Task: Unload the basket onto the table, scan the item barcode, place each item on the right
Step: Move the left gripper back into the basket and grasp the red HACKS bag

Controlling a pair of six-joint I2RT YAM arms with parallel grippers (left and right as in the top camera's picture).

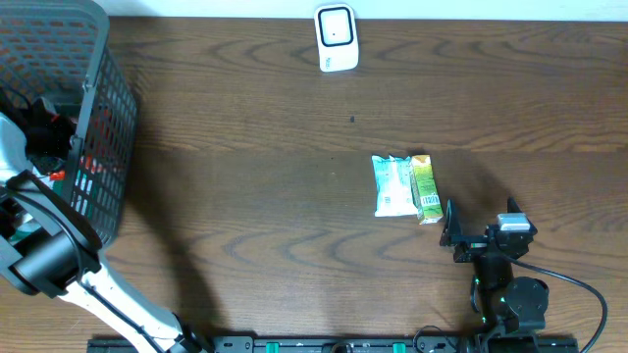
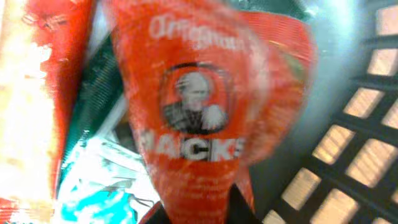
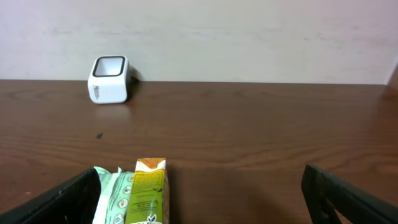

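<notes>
My left gripper will go up over the basket's side. Then it will bring the red snack bag down and let go of it on the bare tabletop (image 1: 335, 176) next to the pale green packet.
A red snack bag (image 2: 205, 124) with a portrait and white lettering fills the left wrist view. My left gripper (image 2: 202, 214) is shut on its lower end, down inside the grey mesh basket (image 1: 98, 118). Overhead, that gripper is in view inside the basket, left of its right wall. The white barcode scanner (image 1: 336, 37) stands at the table's far edge, also visible as the scanner (image 3: 109, 79) in the right wrist view. My right gripper (image 1: 481, 224) rests open near the front right, nothing between its fingers (image 3: 202, 205).
A pale green packet (image 1: 393, 185) and a green-yellow carton (image 1: 425, 188) lie side by side just left of my right gripper, with the carton (image 3: 148, 190) close to its left finger. Other red and teal packs lie in the basket (image 2: 348, 174).
</notes>
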